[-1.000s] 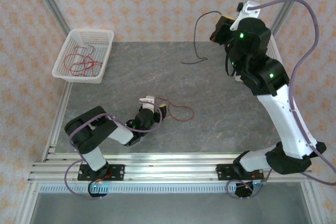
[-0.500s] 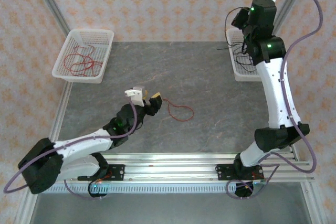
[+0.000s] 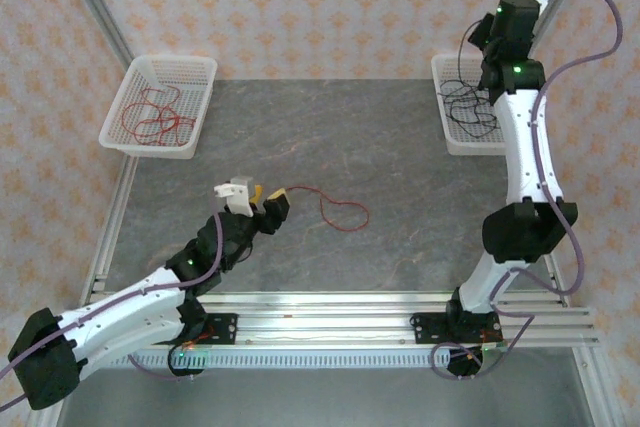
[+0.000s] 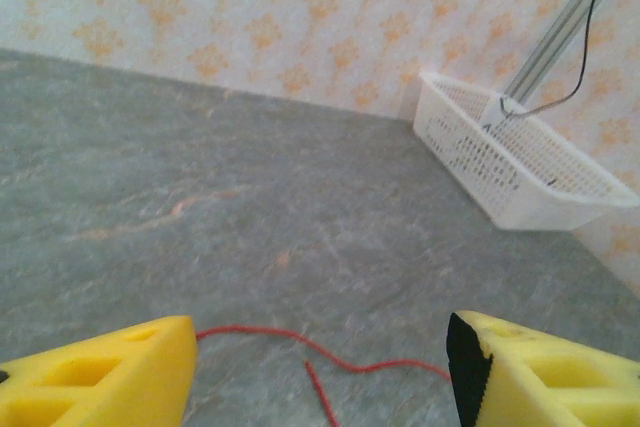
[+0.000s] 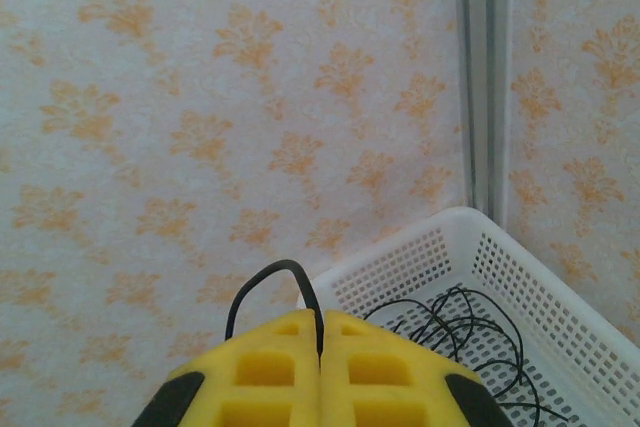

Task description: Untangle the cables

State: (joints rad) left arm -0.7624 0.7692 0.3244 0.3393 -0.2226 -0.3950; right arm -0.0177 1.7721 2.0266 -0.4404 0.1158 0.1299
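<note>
The robot's right gripper should next move down with its fingers tipping down and let go of the black cable over the coiled cables in the white basket, because they are below it.
A thin red cable [image 3: 341,213] lies in a loose loop on the grey table, just right of my left gripper [image 3: 255,196]. In the left wrist view the red cable [image 4: 345,361] runs across the table between the open yellow fingers of my left gripper [image 4: 322,359], and nothing is gripped. My right gripper [image 3: 482,33] is raised high over the right white basket [image 3: 470,148]. In the right wrist view, my right gripper [image 5: 320,332] is shut on a black cable [image 5: 268,274]. More black cables [image 5: 478,325] lie coiled in that basket [image 5: 575,309].
A second white basket [image 3: 148,145] at the back left holds several red cables [image 3: 155,119]. Metal frame posts stand at the back corners. The right basket [image 4: 520,172] shows far right in the left wrist view, with the black cable [image 4: 592,32] hanging above it.
My right arm swung right, carrying the black cable from the table's back middle to above the right basket. My left arm stretched out and its gripper drew left, off the red cable.
</note>
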